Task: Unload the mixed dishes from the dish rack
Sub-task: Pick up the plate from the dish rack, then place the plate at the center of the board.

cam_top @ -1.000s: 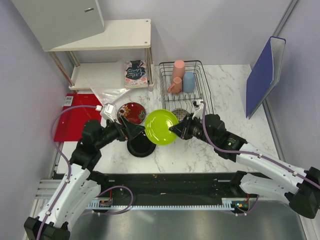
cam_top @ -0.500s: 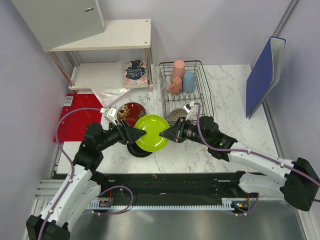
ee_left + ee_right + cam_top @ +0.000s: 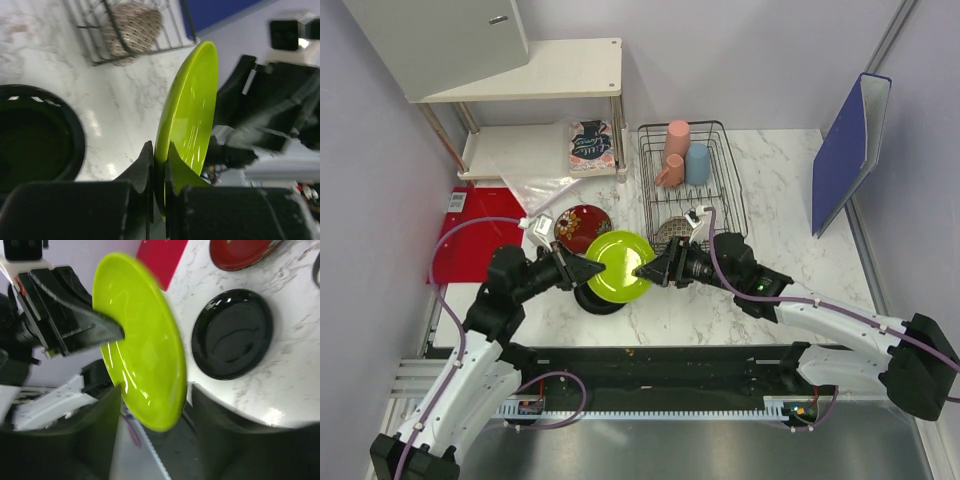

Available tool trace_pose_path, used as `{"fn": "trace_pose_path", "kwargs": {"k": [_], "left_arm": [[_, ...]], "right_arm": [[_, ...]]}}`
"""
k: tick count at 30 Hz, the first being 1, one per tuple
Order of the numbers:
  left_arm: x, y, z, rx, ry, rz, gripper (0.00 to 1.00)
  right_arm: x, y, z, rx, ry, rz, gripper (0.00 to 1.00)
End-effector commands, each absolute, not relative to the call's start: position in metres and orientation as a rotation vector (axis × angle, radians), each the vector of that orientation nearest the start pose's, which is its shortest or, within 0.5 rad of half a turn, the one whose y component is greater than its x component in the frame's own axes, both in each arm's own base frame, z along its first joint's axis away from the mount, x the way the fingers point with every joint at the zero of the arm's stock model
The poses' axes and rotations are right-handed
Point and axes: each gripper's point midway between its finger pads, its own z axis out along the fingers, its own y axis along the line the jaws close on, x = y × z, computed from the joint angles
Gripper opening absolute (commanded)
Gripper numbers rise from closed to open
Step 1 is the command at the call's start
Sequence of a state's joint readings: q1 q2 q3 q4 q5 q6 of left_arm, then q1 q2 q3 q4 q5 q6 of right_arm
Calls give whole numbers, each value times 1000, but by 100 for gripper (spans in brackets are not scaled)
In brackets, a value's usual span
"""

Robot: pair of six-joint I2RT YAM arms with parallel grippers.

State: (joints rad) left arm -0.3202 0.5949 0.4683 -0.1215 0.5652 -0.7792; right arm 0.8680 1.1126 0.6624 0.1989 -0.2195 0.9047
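The tabletop is bare below and to the left in the top view, so my left gripper should next bring the lime-green plate point(image 3: 617, 266) down toward the red mat and release it.
The lime-green plate point(image 3: 617, 266) is held face up just above the glossy black plate point(image 3: 596, 301). My left gripper point(image 3: 590, 268) is shut on its left rim; in the left wrist view both pads pinch the plate point(image 3: 192, 110) at the gripper point(image 3: 159, 147). My right gripper point(image 3: 645, 270) is open, its fingers standing wide on either side of the plate's point(image 3: 145, 360) right rim, apart from it. The dark red plate point(image 3: 582, 222) lies on the table. The dish rack point(image 3: 735, 200) holds a tall pink cup point(image 3: 677, 138), a pink mug point(image 3: 670, 172), a light-blue cup point(image 3: 697, 163) and a beige bowl point(image 3: 672, 232).
A white shelf point(image 3: 530, 70) stands at the back left with a floral packet point(image 3: 590, 143) on its lower level. A red mat point(image 3: 470, 235) lies at the left, and a blue folder point(image 3: 850, 150) leans at the right wall.
The green plate moved left over the black plate. My left gripper closed onto its rim, and my right gripper let go and opened.
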Motion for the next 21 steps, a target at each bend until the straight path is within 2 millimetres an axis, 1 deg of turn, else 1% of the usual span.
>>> {"fn": "trace_pose_path", "kwargs": {"k": [1,2,3,4,5,6,7,9,10,11,12,13,15,16,17,18,20,21], "left_arm": [[216,-153,189,-236,2069,-976,2],[217,-144,181,-291,2099,-920,2],[219,-137,179,-335,2109,-889,2],[221,-133,180,-362,2109,-869,2],[221,-126,176,-402,2121,-836,2],[223,-119,177,-442,2111,-817,2],[225,-116,180,-463,2105,-805,2],[226,-103,175,-545,2119,-730,2],[228,-98,177,-576,2120,-701,2],[229,-84,174,-640,2115,-626,2],[231,-76,174,-671,2110,-589,2],[233,-70,179,-694,2095,-562,2],[237,-47,174,-780,2083,-436,2],[239,-40,176,-802,2070,-404,2],[241,-31,172,-825,2075,-356,2],[243,-22,172,-856,2064,-330,2],[246,-15,169,-887,2065,-313,2],[247,-4,164,-943,2060,-291,2]], "right_arm": [[197,322,240,-178,1988,1292,80],[198,319,238,-173,1994,1269,85],[199,315,236,-165,1998,1244,93],[202,310,230,-159,2014,1195,95],[203,307,227,-156,2021,1170,96],[204,304,224,-150,2027,1152,98],[204,300,220,-145,2034,1130,98],[205,294,219,-137,2021,1105,98],[205,292,219,-133,2016,1097,98],[205,285,217,-126,2017,1066,98],[205,282,215,-127,2021,1051,98],[205,280,215,-130,2018,1041,98],[204,273,218,-139,2001,1019,98],[202,271,217,-143,2006,1006,97],[202,268,220,-146,1993,1004,97],[201,265,218,-154,1998,988,97],[199,260,223,-155,1979,984,97],[199,258,221,-162,1980,969,97]]}}
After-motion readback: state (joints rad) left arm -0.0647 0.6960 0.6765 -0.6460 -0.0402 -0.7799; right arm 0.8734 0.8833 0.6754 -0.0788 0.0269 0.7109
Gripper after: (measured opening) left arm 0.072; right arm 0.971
